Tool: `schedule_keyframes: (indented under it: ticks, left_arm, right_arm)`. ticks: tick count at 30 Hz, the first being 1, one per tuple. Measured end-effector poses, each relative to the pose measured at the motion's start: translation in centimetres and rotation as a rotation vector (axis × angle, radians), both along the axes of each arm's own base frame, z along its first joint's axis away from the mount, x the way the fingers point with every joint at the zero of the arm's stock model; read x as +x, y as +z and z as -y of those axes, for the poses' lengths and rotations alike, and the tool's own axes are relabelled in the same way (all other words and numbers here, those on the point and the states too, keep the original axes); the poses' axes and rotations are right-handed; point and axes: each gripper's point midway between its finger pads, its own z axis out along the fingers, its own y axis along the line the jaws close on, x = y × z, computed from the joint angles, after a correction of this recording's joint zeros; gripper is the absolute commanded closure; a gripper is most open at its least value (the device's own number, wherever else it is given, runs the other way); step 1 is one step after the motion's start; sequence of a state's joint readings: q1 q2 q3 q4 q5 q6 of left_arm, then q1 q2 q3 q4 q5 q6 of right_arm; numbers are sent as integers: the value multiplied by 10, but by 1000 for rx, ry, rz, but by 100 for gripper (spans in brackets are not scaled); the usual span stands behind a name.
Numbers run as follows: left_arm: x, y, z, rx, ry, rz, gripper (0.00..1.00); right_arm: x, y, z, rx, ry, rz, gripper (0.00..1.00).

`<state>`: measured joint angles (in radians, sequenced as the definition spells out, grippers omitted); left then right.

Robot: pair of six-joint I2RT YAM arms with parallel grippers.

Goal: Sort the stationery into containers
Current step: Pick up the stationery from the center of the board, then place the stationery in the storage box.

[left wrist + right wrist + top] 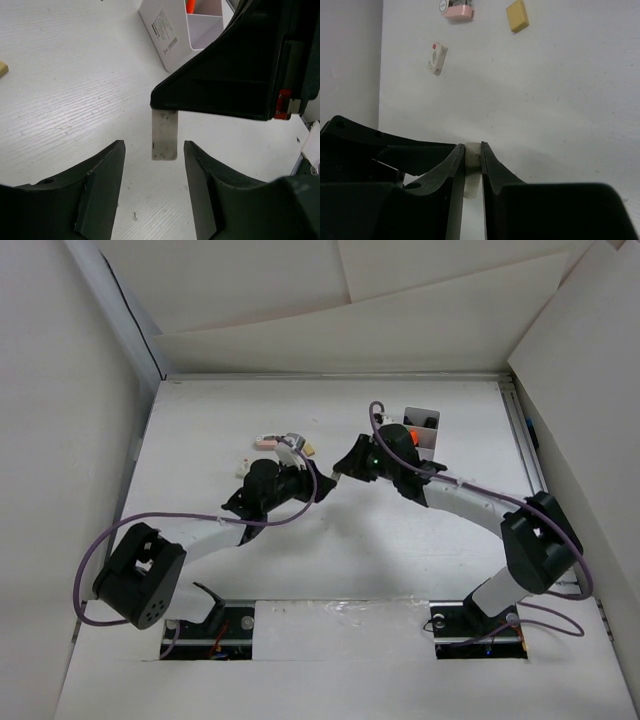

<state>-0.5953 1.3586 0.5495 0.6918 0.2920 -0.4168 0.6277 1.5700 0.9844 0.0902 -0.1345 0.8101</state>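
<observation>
My right gripper swings away from my left gripper next, then turns away from my base over the white box's near section [427,452].
My right gripper [473,147] is shut on a small white eraser block [472,156], which it holds just above the table. In the left wrist view the same block [164,135] hangs down from the right gripper's black fingers [235,75], just ahead of the gap of my left gripper [154,155], which is open and empty. From above, the two grippers meet near the table's middle, left [316,480] and right [340,472]. The white box [421,430] stands behind the right arm and holds an orange-ended marker [190,5].
A pink item [457,11], a yellow-beige eraser [517,15] and a small white packaged eraser [437,57] lie on the table beyond the grippers, at the back left in the top view [265,443]. White walls enclose the table on three sides.
</observation>
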Motion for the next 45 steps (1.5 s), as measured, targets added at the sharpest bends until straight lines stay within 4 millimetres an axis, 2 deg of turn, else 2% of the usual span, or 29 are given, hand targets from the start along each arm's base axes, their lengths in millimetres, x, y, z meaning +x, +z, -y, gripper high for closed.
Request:
schedule_keyframes:
  ticks: [1, 6, 8, 13, 16, 19, 23, 27, 30, 36, 39, 41, 45]
  left_arm:
    - [0, 2, 0, -3, 3, 4, 49]
    - [2, 14, -3, -20, 21, 33, 48]
    - [3, 16, -4, -25, 30, 42, 48]
    - [8, 10, -12, -9, 86, 27, 48]
    - [16, -1, -20, 24, 153, -5, 48]
    - [30, -19, -29, 86, 246, -69, 49]
    - [45, -38, -40, 158, 350, -130, 49]
    - [54, -52, -50, 215, 434, -172, 49]
    - [57, -61, -58, 254, 481, -193, 49]
    - [70, -68, -62, 296, 540, -212, 49]
    - [80, -68, -61, 308, 567, -210, 49]
    - [85, -68, -61, 316, 582, -209, 49]
    - [97, -67, -59, 328, 608, -205, 49]
  right_arm:
    - [2, 2, 3, 2, -8, 5, 93]
    - [24, 18, 34, 3, -108, 47, 93]
    - [33, 24, 52, -7, -166, 68, 93]
    - [55, 40, 114, -83, -374, 128, 93]
    - [62, 51, 149, -149, -513, 172, 93]
    - [66, 54, 175, -216, -633, 200, 93]
    - [69, 36, 203, -341, -753, 176, 93]
    - [68, 8, 220, -457, -814, 123, 93]
    - [65, -4, 231, -516, -851, 98, 93]
    - [66, -1, 242, -545, -908, 102, 91]
    - [68, 1, 243, -546, -919, 106, 76]
    - [68, 0, 244, -548, -921, 104, 71]
    - [68, 0, 243, -546, -923, 106, 67]
